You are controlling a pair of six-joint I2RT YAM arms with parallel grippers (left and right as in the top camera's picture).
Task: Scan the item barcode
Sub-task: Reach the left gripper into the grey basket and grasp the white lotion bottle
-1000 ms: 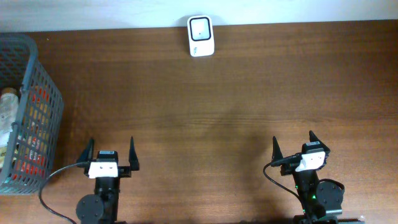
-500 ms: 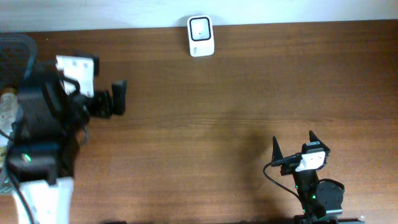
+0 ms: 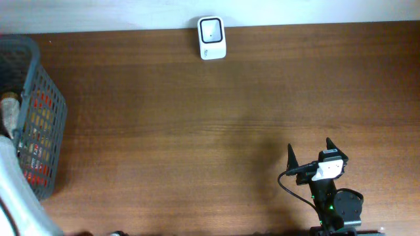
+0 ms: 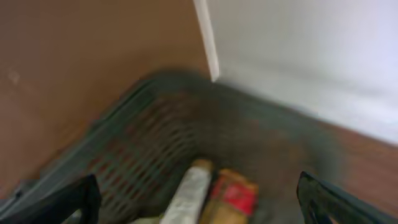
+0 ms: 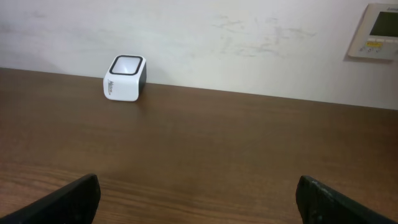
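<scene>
The white tube-like item is uncovered inside the basket (image 3: 47,124), so my open left gripper should next move down past the basket's rim and close across the item's white body (image 3: 10,117).
A grey mesh basket (image 3: 47,124) stands at the table's left edge and holds several items. The left wrist view is blurred; it looks down into the basket (image 4: 134,134) at a white bottle (image 4: 189,196) lying beside a red and yellow packet (image 4: 235,194). No barcode shows. My left gripper (image 4: 199,202) hangs open above these items, touching nothing. Overhead, only a white blur of the left arm (image 3: 16,193) shows by the basket. The white scanner (image 3: 211,38) (image 5: 124,78) stands at the far edge. My right gripper (image 3: 310,154) (image 5: 199,199) rests open near the front right.
A white wall runs behind the table's far edge, with a wall panel (image 5: 376,28) at the upper right. A bottle top (image 3: 8,105) shows inside the basket. Bare wood lies between the basket, the scanner and the right arm.
The left arm has swung from its front resting spot to the far left, over the basket, its gripper still open. The right arm has not moved.
</scene>
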